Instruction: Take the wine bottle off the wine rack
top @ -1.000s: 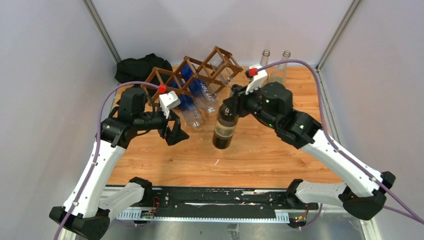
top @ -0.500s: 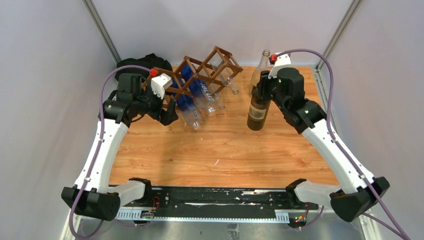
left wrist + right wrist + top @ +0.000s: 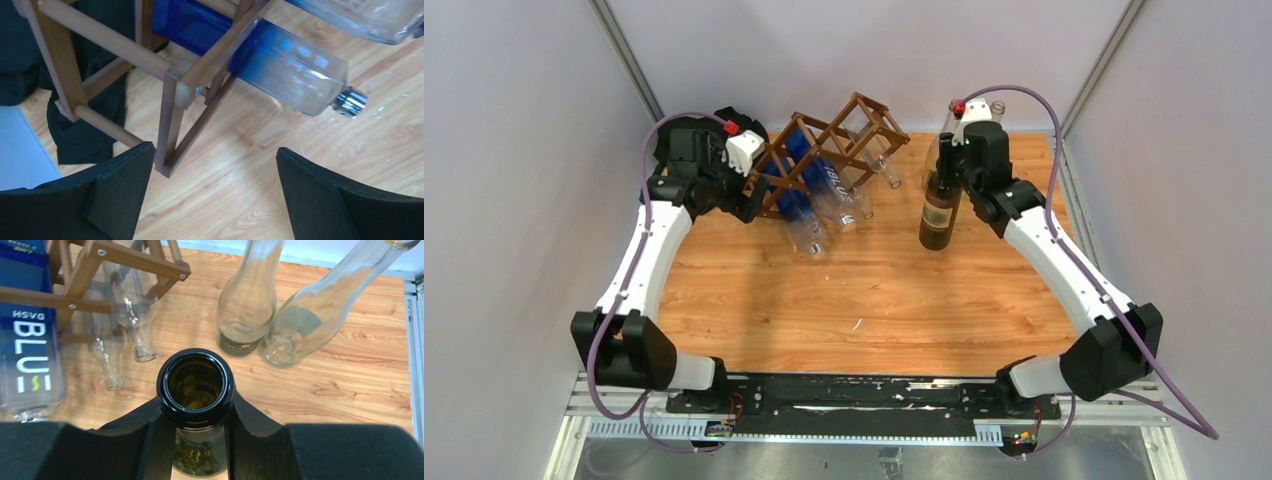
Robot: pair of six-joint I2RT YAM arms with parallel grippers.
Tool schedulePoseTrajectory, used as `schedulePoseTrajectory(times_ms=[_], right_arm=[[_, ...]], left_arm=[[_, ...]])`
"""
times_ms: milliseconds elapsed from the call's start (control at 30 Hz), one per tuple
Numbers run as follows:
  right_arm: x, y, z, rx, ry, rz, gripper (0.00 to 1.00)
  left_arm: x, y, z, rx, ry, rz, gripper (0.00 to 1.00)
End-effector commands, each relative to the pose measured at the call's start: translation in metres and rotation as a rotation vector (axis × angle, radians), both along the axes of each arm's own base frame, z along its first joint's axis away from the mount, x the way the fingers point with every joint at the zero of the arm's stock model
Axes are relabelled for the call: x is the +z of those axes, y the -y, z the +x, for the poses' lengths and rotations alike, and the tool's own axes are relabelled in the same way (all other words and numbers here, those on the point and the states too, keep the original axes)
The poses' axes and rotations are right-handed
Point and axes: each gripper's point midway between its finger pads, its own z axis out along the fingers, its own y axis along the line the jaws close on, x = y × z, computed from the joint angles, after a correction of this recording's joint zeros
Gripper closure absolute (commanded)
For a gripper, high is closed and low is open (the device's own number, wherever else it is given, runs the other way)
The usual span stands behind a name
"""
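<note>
My right gripper moves outward and down next, stands the bottle on the bare wood between the rack [image 3: 824,150] and the standing clear bottles, and releases it.
The dark brown wine rack [image 3: 824,150] lies at the back middle of the table, and its left end fills the left wrist view [image 3: 170,80]. The dark wine bottle [image 3: 939,215] stands upright to the right of the rack, outside it. My right gripper [image 3: 946,178] is shut on its neck. In the right wrist view the bottle's open mouth [image 3: 195,385] sits just above the right gripper [image 3: 199,432]. My left gripper [image 3: 749,203] is open beside the rack's left end. The rack's corner and bare wood lie between the left gripper's tips [image 3: 214,152].
Two blue-tinted bottles [image 3: 280,65] and clear bottles [image 3: 135,325] lie in the rack's cells, necks pointing forward. Two empty clear bottles [image 3: 247,305] [image 3: 310,315] stand at the back right, close behind the held one. A black cloth [image 3: 85,135] lies left of the rack.
My right gripper has carried the wine bottle from the table's middle back and to the right. The left arm has swung back and left to the rack's left end.
</note>
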Motion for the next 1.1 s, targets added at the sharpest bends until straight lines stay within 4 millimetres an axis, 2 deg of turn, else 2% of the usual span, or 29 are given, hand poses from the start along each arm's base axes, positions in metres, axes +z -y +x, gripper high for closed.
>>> schedulePoseTrajectory(times_ms=[0,67,300,567,633,667,767,900,1067], right_arm=[[0.03,0.009,0.026,-0.034,0.127,0.043,1.0],[0.028,0.01,0.032,-0.039,0.126,0.043,1.0],[0.025,0.005,0.048,-0.024,0.135,0.044,1.0],[0.021,0.001,0.069,-0.02,0.149,0.035,1.0],[0.022,0.0,0.075,-0.022,0.152,0.042,1.0],[0.022,0.0,0.077,-0.027,0.153,0.042,1.0],[0.026,0.0,0.087,-0.042,0.177,0.051,1.0],[0.025,-0.001,0.095,-0.049,0.182,0.044,1.0],[0.02,0.004,0.103,-0.076,0.204,0.019,1.0]], left_arm=[[-0.003,-0.007,0.028,-0.033,0.052,0.066,0.06],[-0.009,-0.008,0.034,-0.027,0.051,0.074,0.11],[-0.017,-0.02,0.055,0.0,0.096,0.131,0.15],[-0.027,-0.054,0.071,0.064,0.134,0.242,0.3],[-0.033,-0.059,0.072,0.068,0.142,0.271,0.31],[-0.034,-0.072,0.073,0.094,0.145,0.287,0.31],[-0.04,-0.082,0.075,0.104,0.152,0.326,0.31],[-0.034,-0.099,0.083,0.155,0.207,0.382,0.3],[-0.017,-0.117,0.096,0.221,0.257,0.388,0.28]])
